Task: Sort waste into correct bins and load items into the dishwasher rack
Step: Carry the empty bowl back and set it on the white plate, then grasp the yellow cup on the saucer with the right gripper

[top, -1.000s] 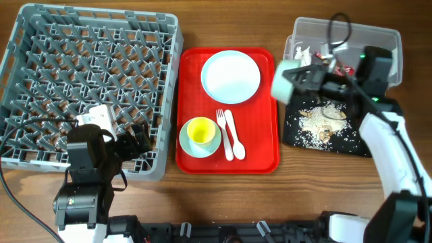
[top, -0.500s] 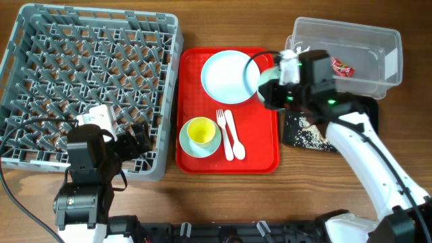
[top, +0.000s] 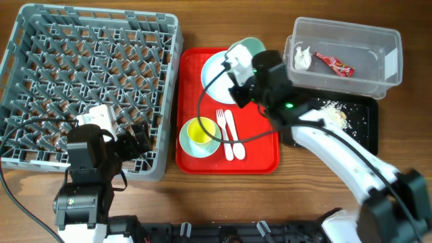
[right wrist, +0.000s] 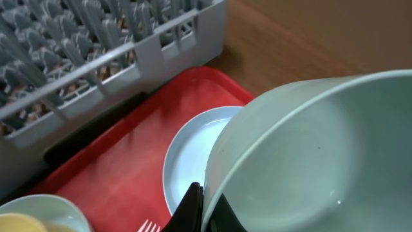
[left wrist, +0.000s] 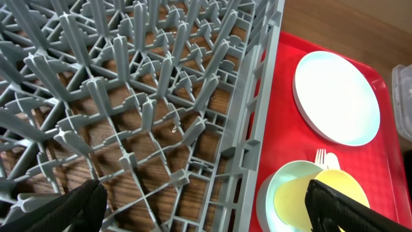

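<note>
The white plate (top: 217, 73) is empty below, so my right gripper should next move down and slightly back to let go of the mint-blue bowl (top: 247, 50) onto that plate.
My right gripper (top: 237, 75) is shut on the rim of a mint-blue bowl (top: 247, 50), held tilted above the white plate (top: 217, 73) on the red serving tray (top: 260, 145). In the right wrist view the bowl (right wrist: 309, 154) fills the lower right of the frame, pinched by the fingers (right wrist: 203, 207), with the plate (right wrist: 190, 154) below. A second mint bowl (top: 185, 143) holds the yellow cup (top: 200, 131); a white fork (top: 221, 125) and spoon (top: 233, 137) lie beside it. My left gripper (top: 129, 145) is open and empty over the grey rack's (top: 88, 67) front right corner; its fingers (left wrist: 206, 212) show in the left wrist view.
The clear tub (top: 368, 84) at the back right holds the white tissue (top: 300, 58) and the red wrapper (top: 334, 64). In front of it the black tray (top: 361, 131) holds beige food scraps (top: 334, 116). Bare wood lies in front of both trays.
My right arm has swung left with the bowl, from over the black tray to above the plate on the red tray. The left arm has not moved.
</note>
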You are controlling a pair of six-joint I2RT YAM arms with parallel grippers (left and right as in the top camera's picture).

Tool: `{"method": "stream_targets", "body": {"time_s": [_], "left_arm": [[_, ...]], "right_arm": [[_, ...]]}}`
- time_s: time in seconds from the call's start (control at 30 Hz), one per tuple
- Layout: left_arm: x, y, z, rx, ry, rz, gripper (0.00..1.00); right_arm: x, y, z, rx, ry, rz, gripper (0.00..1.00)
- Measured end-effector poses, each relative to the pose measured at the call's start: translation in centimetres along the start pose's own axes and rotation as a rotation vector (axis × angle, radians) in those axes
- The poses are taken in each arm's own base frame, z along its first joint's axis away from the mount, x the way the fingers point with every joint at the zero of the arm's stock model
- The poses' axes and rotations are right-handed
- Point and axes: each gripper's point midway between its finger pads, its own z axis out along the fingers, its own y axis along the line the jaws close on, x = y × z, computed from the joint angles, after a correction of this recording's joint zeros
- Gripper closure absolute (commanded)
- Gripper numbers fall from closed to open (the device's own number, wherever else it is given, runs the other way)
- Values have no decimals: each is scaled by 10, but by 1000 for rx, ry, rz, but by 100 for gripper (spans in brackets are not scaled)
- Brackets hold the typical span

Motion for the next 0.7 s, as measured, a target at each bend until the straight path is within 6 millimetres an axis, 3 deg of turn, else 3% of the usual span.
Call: {"method": "stream_targets", "body": {"time_s": [0.17,0.33,0.47,0.6,0.7], "left_arm": [[0,0,0,0,0,0,0],[0,0,0,0,0,0,0],[0,0,0,0,0,0,0],[0,0,0,0,0,0,0],[0,0,0,0,0,0,0]], "right_arm": [[32,11,40,-28,80,-10,95],[67,18,63,-52,174,22,96],[93,23,68,-70,261,55,94],[102,25,65,-77,303,68,94],[106,26,62,-81,332,75,83]]}}
